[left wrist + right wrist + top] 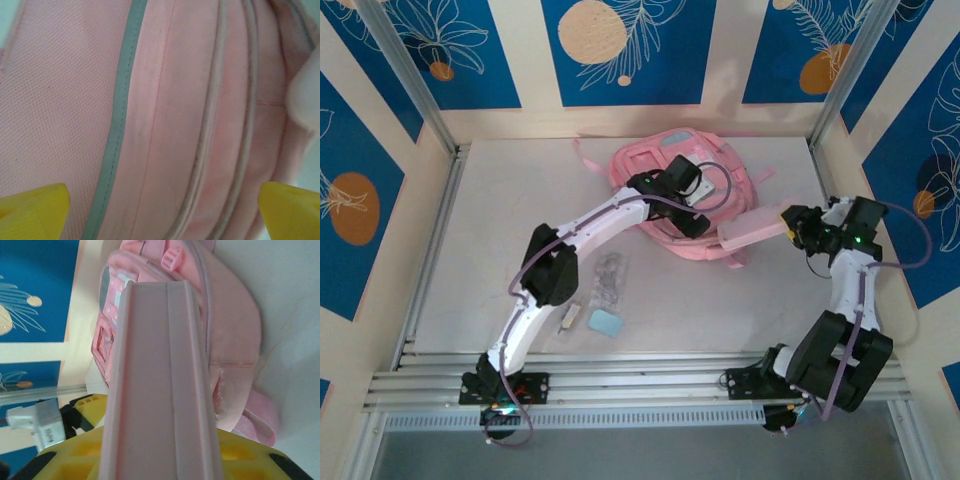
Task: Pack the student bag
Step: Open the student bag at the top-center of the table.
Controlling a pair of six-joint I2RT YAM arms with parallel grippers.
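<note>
The left gripper comes down onto the fold of the bag's zipper edge (187,200) just below it next, as its open fingers already straddle the zip seams.
The student bag (645,165), pink with grey-blue trim, lies at the back middle of the table. My left gripper (693,220) hovers over its right half, open. In the left wrist view the yellow fingertips (35,210) stand wide apart just above the bag's fabric (165,100), its zip seams running between them. My right gripper (798,226) is shut on one end of a flat pink pencil case (752,233), whose far end points at the bag's right edge. The right wrist view shows the case (160,380) running up from the yellow fingers (75,455) toward the bag (230,330).
On the table left of centre lie a pale blue flat piece (605,323), a clear plastic packet (610,275) and a small pale stick (570,318). Patterned walls and metal posts (430,110) close in the back and sides. Rails (640,385) run along the front.
</note>
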